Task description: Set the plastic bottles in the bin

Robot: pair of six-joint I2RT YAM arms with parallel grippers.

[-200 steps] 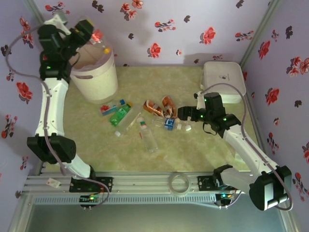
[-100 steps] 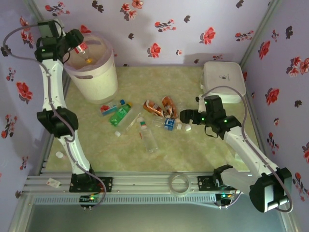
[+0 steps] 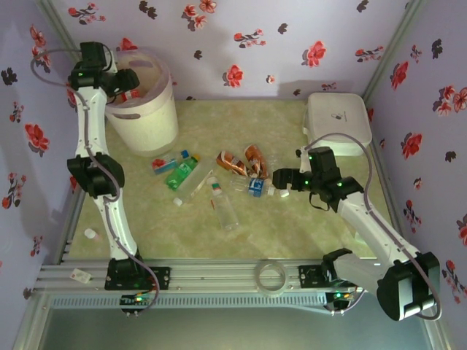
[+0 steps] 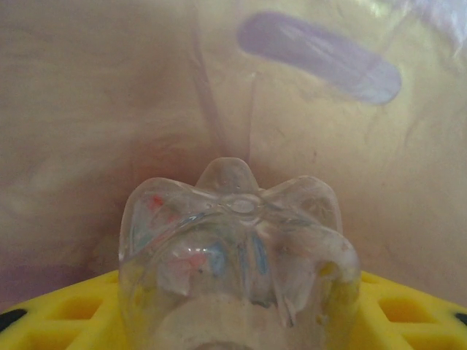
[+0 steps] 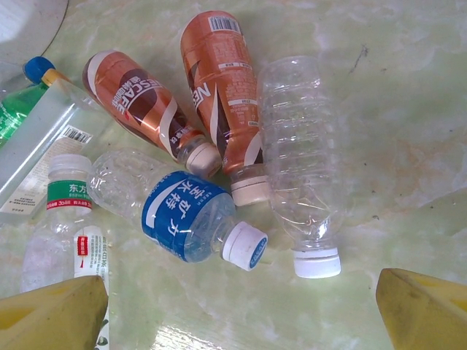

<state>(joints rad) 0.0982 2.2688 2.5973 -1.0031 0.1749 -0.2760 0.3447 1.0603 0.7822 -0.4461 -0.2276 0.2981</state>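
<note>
The inside of the bin is ahead of my left gripper, so I need to tilt the gripper down and lower it into the cream-white bin's opening (image 3: 149, 77) to let go of the clear bottle.
My left gripper (image 3: 125, 87) hangs over the mouth of the cream-white bin (image 3: 146, 124), shut on a clear bottle with a red label and an orange-yellow cap (image 3: 133, 93). The left wrist view shows that bottle's ribbed base (image 4: 237, 248) between the yellow fingers (image 4: 66, 310), with the bin's inner wall and an oval handle cutout (image 4: 321, 55) behind. My right gripper (image 5: 237, 321) is open above the pile on the table: a blue-labelled bottle (image 5: 179, 215), two orange-brown bottles (image 5: 139, 102) (image 5: 222, 80), a clear white-capped bottle (image 5: 299, 168) and a green one (image 3: 179, 173).
A flat white lidded box (image 3: 337, 120) lies at the back right, just behind the right arm. A roll of clear tape (image 3: 271, 277) rests on the front rail. More clear bottles (image 3: 225, 208) lie toward the table's middle. Flowered walls close in on three sides.
The left arm has swung back over the bin and lowered the held bottle toward its mouth. The right gripper has barely shifted above the pile.
</note>
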